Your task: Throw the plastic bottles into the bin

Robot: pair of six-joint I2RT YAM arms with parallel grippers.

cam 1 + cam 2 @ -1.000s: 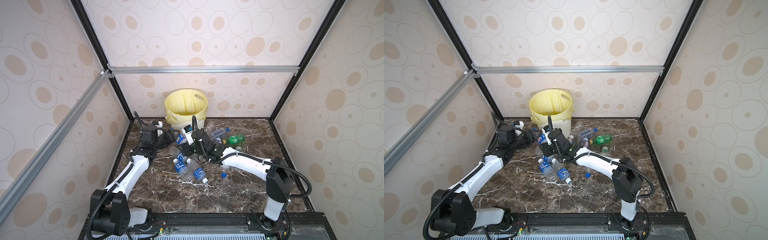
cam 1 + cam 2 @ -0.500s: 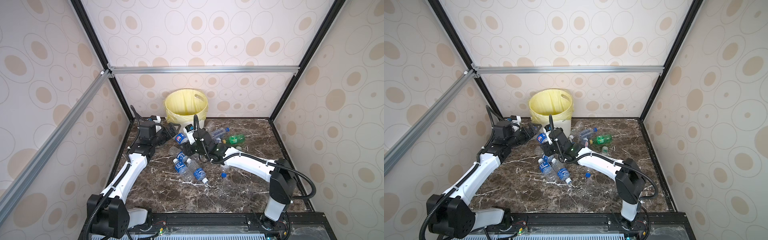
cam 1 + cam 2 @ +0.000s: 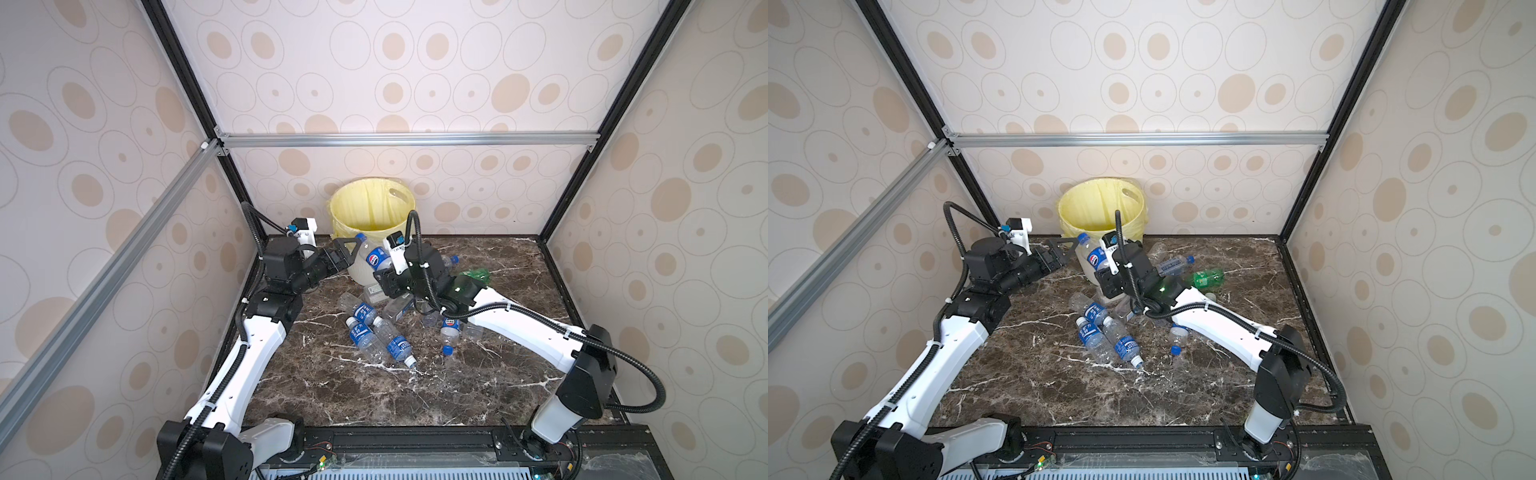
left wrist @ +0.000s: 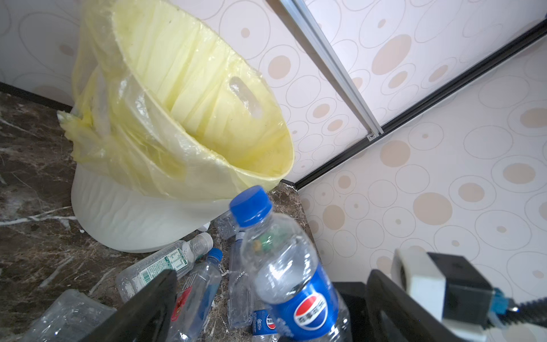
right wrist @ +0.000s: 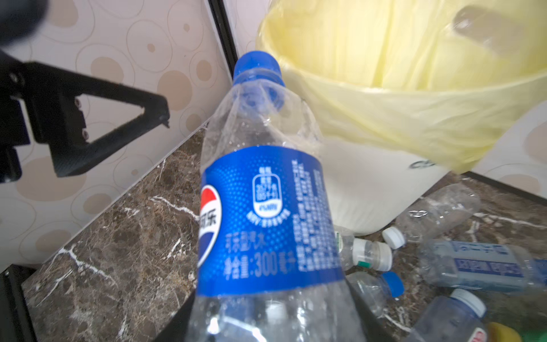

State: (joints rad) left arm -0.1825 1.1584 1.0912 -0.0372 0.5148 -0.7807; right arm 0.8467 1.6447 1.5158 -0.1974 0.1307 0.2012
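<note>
My right gripper holds the clear bottle, which still hangs outside the bin's rim, so next it will go up and move the bottle outward over the bin's opening (image 3: 371, 208) (image 5: 399, 48) to let it go.
My right gripper (image 3: 390, 277) (image 5: 272, 325) is shut on the lower body of a clear plastic bottle (image 3: 376, 258) (image 3: 1096, 258) (image 5: 266, 213) that has a blue label and blue cap. It holds the bottle tilted, cap up, just in front of the bin (image 3: 372, 185) (image 3: 1100, 185) (image 5: 414, 97). The bin is cream-white, with a pale yellow bag folded over its rim. My left gripper (image 3: 347, 251) (image 3: 1064, 249) (image 4: 266, 314) stands open to the left of the bottle's cap, its fingers (image 4: 148, 305) clear of the bottle (image 4: 296, 281). Several more bottles (image 3: 368, 330) lie on the floor.
A green bottle (image 3: 473, 276) (image 3: 1208, 277) and clear ones (image 3: 1173, 264) lie right of the bin's base (image 4: 118, 213). More bottles (image 4: 165, 263) (image 5: 479, 266) lie at its foot. Enclosure walls stand close behind the bin and on both sides of the dark marble floor (image 3: 374, 399).
My left gripper has opened wide and drawn back to the left, away from the bottle. My right gripper has kept hold of the bottle and raised it slightly towards the bin.
</note>
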